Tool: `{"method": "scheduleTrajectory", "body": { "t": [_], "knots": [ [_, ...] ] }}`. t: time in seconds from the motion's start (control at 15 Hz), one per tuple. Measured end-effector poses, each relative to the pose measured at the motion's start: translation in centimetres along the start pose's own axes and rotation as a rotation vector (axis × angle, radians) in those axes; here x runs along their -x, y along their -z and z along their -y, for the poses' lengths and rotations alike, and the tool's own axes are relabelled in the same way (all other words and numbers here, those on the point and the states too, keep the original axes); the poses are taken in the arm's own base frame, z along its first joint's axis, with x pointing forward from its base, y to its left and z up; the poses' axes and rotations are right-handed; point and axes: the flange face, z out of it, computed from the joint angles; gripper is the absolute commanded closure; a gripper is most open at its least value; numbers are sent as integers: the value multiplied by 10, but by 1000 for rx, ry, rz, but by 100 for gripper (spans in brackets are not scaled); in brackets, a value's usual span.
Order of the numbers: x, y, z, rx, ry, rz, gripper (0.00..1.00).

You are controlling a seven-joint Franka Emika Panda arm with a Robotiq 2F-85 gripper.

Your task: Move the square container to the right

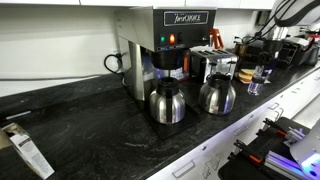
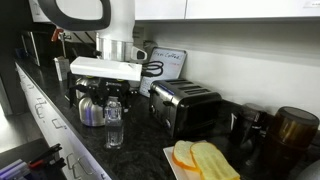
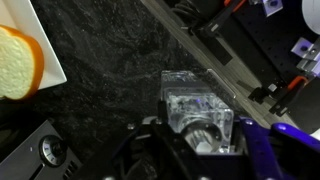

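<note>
The black counter (image 2: 152,167) beside the white plate is clear, so I should move my gripper away from the steel carafes to that spot and let go of the square container (image 2: 114,125).
The square container (image 3: 195,100) is a small clear bottle with a faint bluish tint. In the wrist view it is seen against the black counter, held between my gripper's (image 3: 198,135) two fingers, which press against its left and right sides. In both exterior views the container (image 1: 257,84) (image 2: 114,125) is held in the gripper (image 2: 112,92), near the counter's front edge. I cannot tell whether its base touches the counter.
Two steel carafes (image 1: 167,103) (image 1: 217,95) stand on the counter, one under the coffee maker (image 1: 165,45) and one beside it. A toaster (image 2: 185,108) stands beside the container. A white plate (image 2: 172,157) holds yellow-orange items (image 2: 205,160). A dark jar (image 2: 292,130) stands at the far end.
</note>
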Motion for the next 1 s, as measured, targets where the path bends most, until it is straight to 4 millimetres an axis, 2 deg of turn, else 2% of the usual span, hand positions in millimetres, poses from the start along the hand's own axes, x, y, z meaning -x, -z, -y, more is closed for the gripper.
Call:
{"method": "scheduleTrajectory", "body": {
  "t": [0.2, 0.27, 0.73, 0.8, 1.0],
  "knots": [
    [17, -3, -15, -3, -15, 39, 74],
    [21, -3, -19, -4, -29, 42, 49],
    [25, 1, -23, -10, -48, 48, 49],
    [25, 1, -23, -10, -48, 48, 74],
    [25, -1, -22, -13, -50, 49, 74]
  ]
}}
